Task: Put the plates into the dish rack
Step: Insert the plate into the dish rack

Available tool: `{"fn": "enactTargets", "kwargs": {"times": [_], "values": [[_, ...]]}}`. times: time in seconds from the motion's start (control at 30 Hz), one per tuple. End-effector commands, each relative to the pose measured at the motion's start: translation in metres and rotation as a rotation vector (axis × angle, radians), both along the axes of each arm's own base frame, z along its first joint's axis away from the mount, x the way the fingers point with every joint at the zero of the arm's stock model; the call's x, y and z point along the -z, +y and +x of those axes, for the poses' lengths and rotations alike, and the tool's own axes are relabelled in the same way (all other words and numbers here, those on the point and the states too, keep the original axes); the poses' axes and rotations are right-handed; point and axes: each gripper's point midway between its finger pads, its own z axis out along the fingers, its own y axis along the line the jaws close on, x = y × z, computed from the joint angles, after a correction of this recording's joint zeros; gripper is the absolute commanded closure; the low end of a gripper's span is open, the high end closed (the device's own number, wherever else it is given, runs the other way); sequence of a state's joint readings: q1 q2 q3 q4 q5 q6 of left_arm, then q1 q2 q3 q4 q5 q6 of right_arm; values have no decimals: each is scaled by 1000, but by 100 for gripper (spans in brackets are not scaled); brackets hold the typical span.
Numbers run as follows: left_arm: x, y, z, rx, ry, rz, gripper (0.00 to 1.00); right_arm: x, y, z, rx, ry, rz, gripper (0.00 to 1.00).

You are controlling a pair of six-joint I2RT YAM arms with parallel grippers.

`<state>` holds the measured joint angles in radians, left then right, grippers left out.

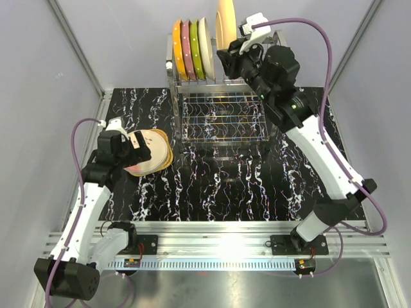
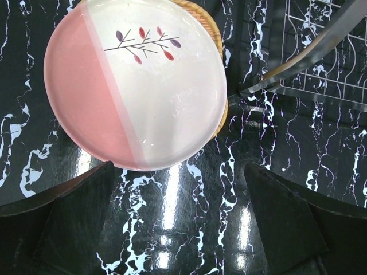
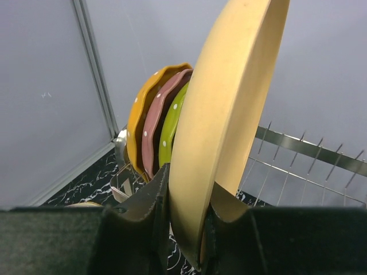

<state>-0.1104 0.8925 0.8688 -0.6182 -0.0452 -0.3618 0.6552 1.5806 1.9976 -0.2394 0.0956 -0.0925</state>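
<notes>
My right gripper will next move toward the cream plate and lower the tan plate (image 1: 226, 22) into the top shelf of the dish rack.
The dish rack (image 1: 221, 119) stands at the back centre. Orange (image 1: 178, 48), pink (image 1: 187, 48), lime-green (image 1: 196, 50) and cream (image 1: 205, 48) plates stand upright in its top tier. My right gripper (image 1: 229, 59) is shut on a tan plate (image 1: 226, 22) and holds it upright above the top tier, just right of the cream plate. In the right wrist view the tan plate (image 3: 229, 114) sits edge-on between my fingers (image 3: 150, 212). My left gripper (image 1: 138, 153) is open over a stack of plates; the top one is pink and white (image 2: 135, 86).
A plate with a woven tan rim (image 2: 213, 34) lies under the pink-and-white one. The rack's lower wire grid shelf (image 1: 223, 119) and a rack leg (image 2: 309, 51) are right of the stack. Grey walls enclose the black marbled table (image 1: 218, 186).
</notes>
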Motion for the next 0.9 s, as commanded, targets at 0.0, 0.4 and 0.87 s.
{"fn": "enactTargets", "kwargs": {"times": [0.0,0.4,0.87], "values": [[-11,-2,12,13,-46,-6,1,-34,2,0,-66,-61,71,100],[-6,-1,16,12,-25,-19,1,11,12,60,-49,25,55,100],[-1,-5,18,37,-3,-60,1,52,20,107,-9,109,61,100]]}}
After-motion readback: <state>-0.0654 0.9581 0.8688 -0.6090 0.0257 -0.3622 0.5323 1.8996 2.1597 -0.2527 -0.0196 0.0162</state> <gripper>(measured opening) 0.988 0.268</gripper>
